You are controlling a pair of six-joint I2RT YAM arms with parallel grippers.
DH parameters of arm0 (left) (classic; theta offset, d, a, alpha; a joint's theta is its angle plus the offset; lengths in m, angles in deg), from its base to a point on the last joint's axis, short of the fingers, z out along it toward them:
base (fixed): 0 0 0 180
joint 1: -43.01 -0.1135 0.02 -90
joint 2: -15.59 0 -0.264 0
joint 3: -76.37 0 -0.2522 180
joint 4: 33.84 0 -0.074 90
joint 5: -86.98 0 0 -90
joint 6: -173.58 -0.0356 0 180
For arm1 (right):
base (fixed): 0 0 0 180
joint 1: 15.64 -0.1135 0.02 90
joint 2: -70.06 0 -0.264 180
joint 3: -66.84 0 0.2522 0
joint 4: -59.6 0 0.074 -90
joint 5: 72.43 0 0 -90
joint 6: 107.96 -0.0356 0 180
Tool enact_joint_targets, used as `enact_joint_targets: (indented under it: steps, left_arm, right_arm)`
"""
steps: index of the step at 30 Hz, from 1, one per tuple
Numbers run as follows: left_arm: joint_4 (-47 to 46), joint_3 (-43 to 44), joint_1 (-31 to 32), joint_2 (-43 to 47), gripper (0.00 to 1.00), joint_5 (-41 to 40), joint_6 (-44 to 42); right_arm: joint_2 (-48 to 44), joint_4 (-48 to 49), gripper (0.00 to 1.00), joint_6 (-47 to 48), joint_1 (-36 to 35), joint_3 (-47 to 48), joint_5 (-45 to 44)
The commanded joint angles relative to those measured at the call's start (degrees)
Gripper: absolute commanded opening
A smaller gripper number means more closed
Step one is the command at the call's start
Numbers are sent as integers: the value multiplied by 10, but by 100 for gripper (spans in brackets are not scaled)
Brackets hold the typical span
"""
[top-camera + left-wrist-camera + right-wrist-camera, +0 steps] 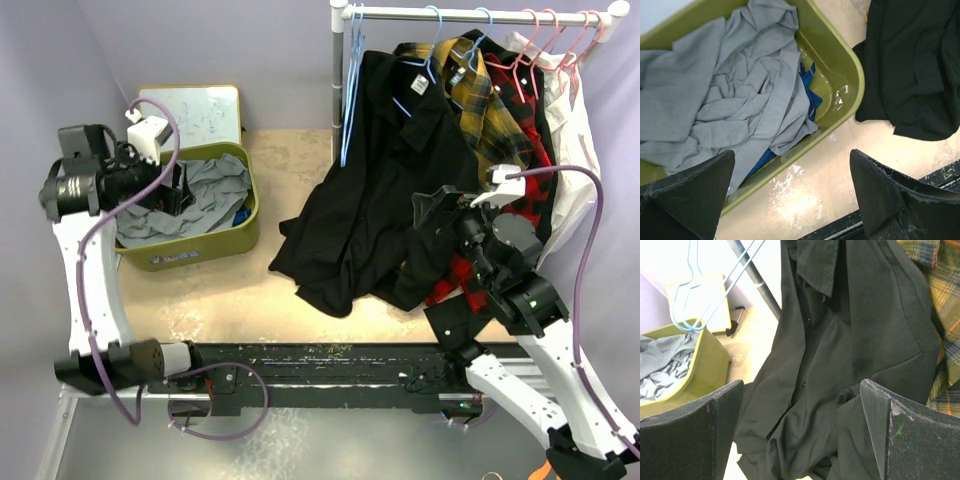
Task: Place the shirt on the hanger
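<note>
The left gripper moves down into the olive-green bin next, onto the fold in the middle of the grey shirt, where cloth bunches up.
The grey shirt lies crumpled in an olive-green bin at the left. It also shows in the left wrist view and, small, in the right wrist view. Thin light-blue hangers hang empty at the left end of the clothes rail and show in the right wrist view. My left gripper hovers over the bin, open and empty. My right gripper is open and empty in front of a black shirt, right of the hangers.
A black shirt hangs from the rail and drapes onto the table; it also shows in the left wrist view and the right wrist view. Plaid shirts and pink hangers hang further right. A blue garment lies under the grey shirt.
</note>
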Motion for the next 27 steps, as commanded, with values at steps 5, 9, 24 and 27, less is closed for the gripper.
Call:
enact_joint_targets:
  steps: [5,9,24,27]
  left_arm:
    - [-107,-9,-3,-168,99,-56,-46]
    - [-215,-59,-2,-210,99,-138,-45]
    - [-482,-214,62,-274,99,-366,-81]
    - [-553,-246,62,-269,94,-412,-99]
  right_arm:
    - [-18,29,100,19,2,12,19]
    - [-12,54,100,11,2,-18,36]
    - [34,127,98,-17,2,-70,104]
    - [43,131,98,-21,2,-73,110]
